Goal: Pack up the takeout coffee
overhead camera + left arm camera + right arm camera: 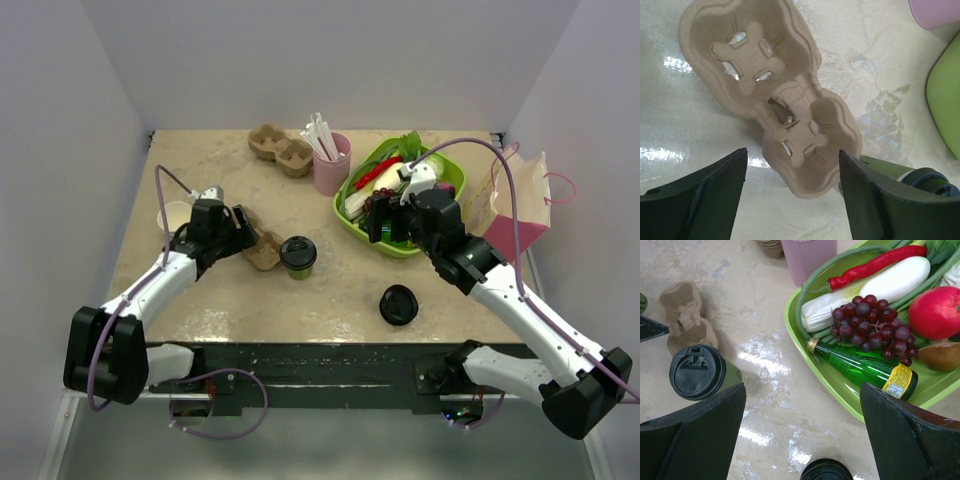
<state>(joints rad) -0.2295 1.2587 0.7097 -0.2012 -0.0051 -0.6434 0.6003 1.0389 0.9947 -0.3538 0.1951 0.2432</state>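
Next, my open right gripper moves past the green tray onto the pink bag's tray-side rim [499,190], since the bag stands to its right in the top view.
The takeout coffee [298,256], an olive-green cup with a black lid, stands upright at the table's middle front. It also shows in the right wrist view [697,372] and, half hidden by a finger, in the left wrist view [905,174]. My left gripper [243,232] is open and empty, its jaws on either side of the near end of a cardboard cup carrier [775,95], left of the coffee. My right gripper [385,228] is open and empty, hovering by the green tray's near edge, right of the coffee. The pink bag [515,205] stands at the right edge.
A loose black lid [398,304] lies near the front edge. The green tray [352,220] holds a bottle [860,367], grapes and vegetables. A pink cup [332,160] with straws and a second carrier [280,148] stand at the back. A lidless cup [175,215] stands far left.
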